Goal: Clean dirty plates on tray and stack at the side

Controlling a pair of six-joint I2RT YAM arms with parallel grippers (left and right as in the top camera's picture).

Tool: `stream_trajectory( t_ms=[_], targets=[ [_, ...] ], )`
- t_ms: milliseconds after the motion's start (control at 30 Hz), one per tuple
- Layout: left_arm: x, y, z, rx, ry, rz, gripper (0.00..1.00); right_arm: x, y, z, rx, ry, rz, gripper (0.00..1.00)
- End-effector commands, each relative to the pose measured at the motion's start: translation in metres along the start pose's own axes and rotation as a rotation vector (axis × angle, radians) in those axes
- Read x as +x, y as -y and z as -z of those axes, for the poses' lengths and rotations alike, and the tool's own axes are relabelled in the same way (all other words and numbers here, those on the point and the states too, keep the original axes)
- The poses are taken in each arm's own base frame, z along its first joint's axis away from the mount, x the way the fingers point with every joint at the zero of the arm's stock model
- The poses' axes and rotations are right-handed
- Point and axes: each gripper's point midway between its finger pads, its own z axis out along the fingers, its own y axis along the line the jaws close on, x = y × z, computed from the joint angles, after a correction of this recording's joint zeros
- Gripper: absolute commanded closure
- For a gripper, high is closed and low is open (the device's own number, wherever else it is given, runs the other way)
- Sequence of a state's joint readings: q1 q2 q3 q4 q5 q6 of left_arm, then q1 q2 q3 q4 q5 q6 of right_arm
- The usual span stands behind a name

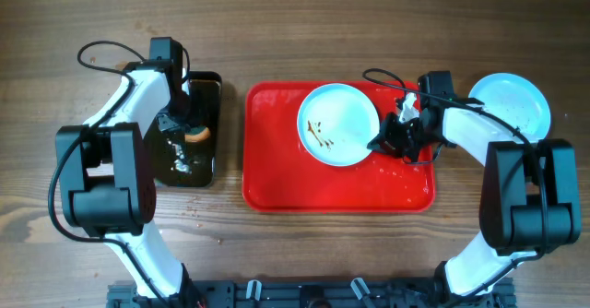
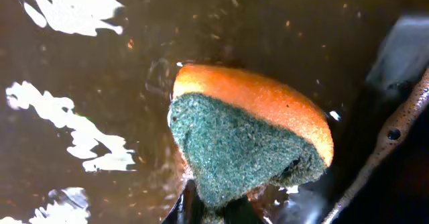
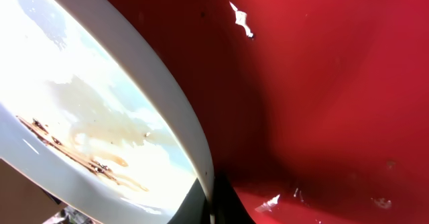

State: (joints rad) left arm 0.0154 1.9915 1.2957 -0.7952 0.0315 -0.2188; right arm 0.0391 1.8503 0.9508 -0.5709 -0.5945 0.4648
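Note:
My right gripper keeps the plate's rim low over the red tray next, edge slightly outward, and releases the plate there, since brown sauce smears still mark it.
A pale plate [image 1: 339, 124] with brown sauce smears lies on the red tray [image 1: 277, 174], at its far middle. My right gripper [image 1: 387, 142] is shut on this plate's right rim. In the right wrist view the rim [image 3: 188, 127] sits between the fingers [image 3: 209, 200] over the tray [image 3: 322, 83]. A second, clean-looking plate [image 1: 510, 102] lies on the table to the right of the tray. A third plate does not show. My left gripper [image 1: 187, 131] is shut on an orange and green sponge [image 2: 248, 140] down in the black pan [image 1: 210, 87].
The black pan left of the tray holds brown, dirty water [image 2: 100, 83]. Wet spots and crumbs lie on the tray's right part [image 1: 406, 174]. Both arm bases stand at the table's near edge.

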Motion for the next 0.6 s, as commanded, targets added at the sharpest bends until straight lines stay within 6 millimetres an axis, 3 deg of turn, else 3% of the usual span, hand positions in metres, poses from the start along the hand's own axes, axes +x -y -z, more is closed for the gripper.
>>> stream_trajectory(
  t_ms=[0, 100, 167, 200, 300, 400, 567],
  targets=[
    [0.007, -0.005, 0.013, -0.014, -0.011, 0.057, 0.96, 0.004, 0.022, -0.008, 0.084, -0.012, -0.006, 0.96],
    [-0.013, 0.011, 0.069, 0.07, 0.107, 0.08, 0.96, 0.003, 0.022, -0.008, 0.083, -0.012, 0.014, 0.96],
    [-0.017, 0.038, 0.111, 0.22, 0.169, 0.054, 0.96, 0.003, 0.022, -0.008, 0.083, -0.008, 0.019, 0.96],
    [-0.016, 0.053, 0.134, 0.301, 0.198, 0.043, 0.96, 0.0, 0.023, -0.008, 0.09, 0.003, 0.026, 0.96],
    [-0.001, 0.079, 0.174, 0.431, 0.226, 0.053, 0.96, -0.014, 0.04, -0.004, 0.204, 0.072, 0.029, 0.95],
    [0.027, 0.107, 0.183, 0.514, 0.141, 0.026, 0.96, -0.034, 0.048, 0.008, 0.303, 0.15, 0.048, 0.95],
    [0.062, 0.153, 0.181, 0.543, 0.073, -0.095, 0.96, -0.066, 0.031, 0.037, 0.404, 0.256, 0.164, 0.96]
  ],
)
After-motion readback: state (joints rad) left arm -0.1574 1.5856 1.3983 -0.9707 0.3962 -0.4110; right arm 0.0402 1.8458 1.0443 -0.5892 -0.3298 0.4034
